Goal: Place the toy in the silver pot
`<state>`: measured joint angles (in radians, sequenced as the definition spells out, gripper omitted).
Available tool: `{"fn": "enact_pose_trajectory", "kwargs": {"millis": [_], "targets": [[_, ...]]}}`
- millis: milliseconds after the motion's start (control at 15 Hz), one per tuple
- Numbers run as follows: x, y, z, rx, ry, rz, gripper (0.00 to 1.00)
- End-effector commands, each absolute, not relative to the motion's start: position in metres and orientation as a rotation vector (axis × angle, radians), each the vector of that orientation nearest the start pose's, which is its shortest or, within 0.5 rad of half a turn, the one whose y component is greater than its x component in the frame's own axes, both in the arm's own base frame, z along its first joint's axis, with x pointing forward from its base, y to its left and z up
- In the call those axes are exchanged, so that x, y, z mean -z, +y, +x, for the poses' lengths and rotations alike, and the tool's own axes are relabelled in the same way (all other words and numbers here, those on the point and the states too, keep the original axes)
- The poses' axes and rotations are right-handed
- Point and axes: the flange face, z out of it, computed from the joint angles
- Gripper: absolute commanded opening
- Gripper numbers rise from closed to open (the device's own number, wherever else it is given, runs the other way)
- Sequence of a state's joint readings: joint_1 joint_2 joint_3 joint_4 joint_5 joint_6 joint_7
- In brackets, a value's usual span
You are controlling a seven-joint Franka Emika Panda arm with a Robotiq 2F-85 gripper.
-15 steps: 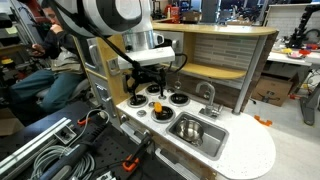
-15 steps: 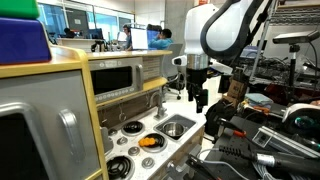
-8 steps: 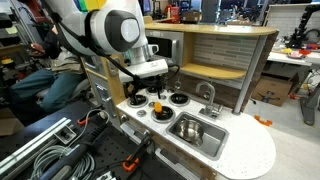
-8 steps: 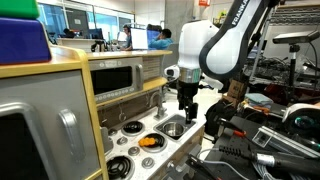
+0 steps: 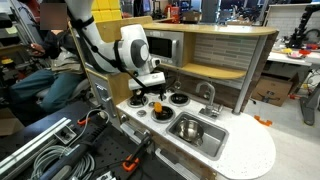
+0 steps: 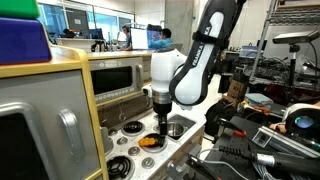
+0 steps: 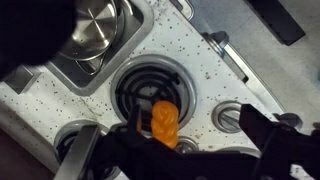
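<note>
The orange toy (image 5: pixel 157 107) (image 7: pixel 165 122) is lower than the robot's open gripper and further outward, not yet between its fingers, so the gripper should next go outward and down until the fingers are on both sides of the toy, and then close.
The toy (image 7: pixel 163 121) is a small orange lump lying on the rim of a black stove burner (image 7: pixel 150 88) of the play kitchen. It also shows in an exterior view (image 6: pixel 148 142). My gripper (image 7: pixel 180 152) is open and hangs higher than the toy and nearer my base, with the toy not yet between its dark fingers and nothing held. It shows in both exterior views (image 5: pixel 150 93) (image 6: pixel 160 124). The silver pot (image 7: pixel 97 24) is round and shiny and sits in the rectangular sink basin (image 7: pixel 62 66), beyond the burner.
The white speckled countertop (image 7: pixel 200 60) carries several burners and knobs (image 7: pixel 232 117). A faucet (image 5: pixel 207 93) stands behind the sink (image 5: pixel 196 131). A toy microwave (image 6: pixel 115 78) and shelf rise behind the stove. Cables and clamps lie in front.
The arm has swung from above the sink side across to the burners and come down; the gripper now sits higher than the toy and nearer my base. The toy and pot have not moved.
</note>
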<state>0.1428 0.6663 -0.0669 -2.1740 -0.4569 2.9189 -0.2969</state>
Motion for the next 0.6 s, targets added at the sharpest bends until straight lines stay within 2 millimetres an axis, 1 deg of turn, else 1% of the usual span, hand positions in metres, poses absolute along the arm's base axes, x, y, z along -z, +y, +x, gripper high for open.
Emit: {"fn": "enact_pose_trajectory", "kwargs": {"millis": [0, 133, 200, 267, 400, 467, 533], "targets": [[-0.055, 0.071, 0.584, 0.131, -1.205, -3.071, 1.0], [-0.043, 0.072, 0.598, 0.117, -1.188, -3.086, 1.0], [-0.057, 0.068, 0.579, 0.125, -1.231, -3.067, 1.0], [-0.051, 0.068, 0.586, 0.126, -1.223, -3.072, 1.0], [-0.043, 0.069, 0.592, 0.13, -1.219, -3.076, 1.0], [-0.042, 0.069, 0.593, 0.13, -1.218, -3.076, 1.0], [-0.044, 0.07, 0.594, 0.18, -1.193, -3.07, 1.0]]}}
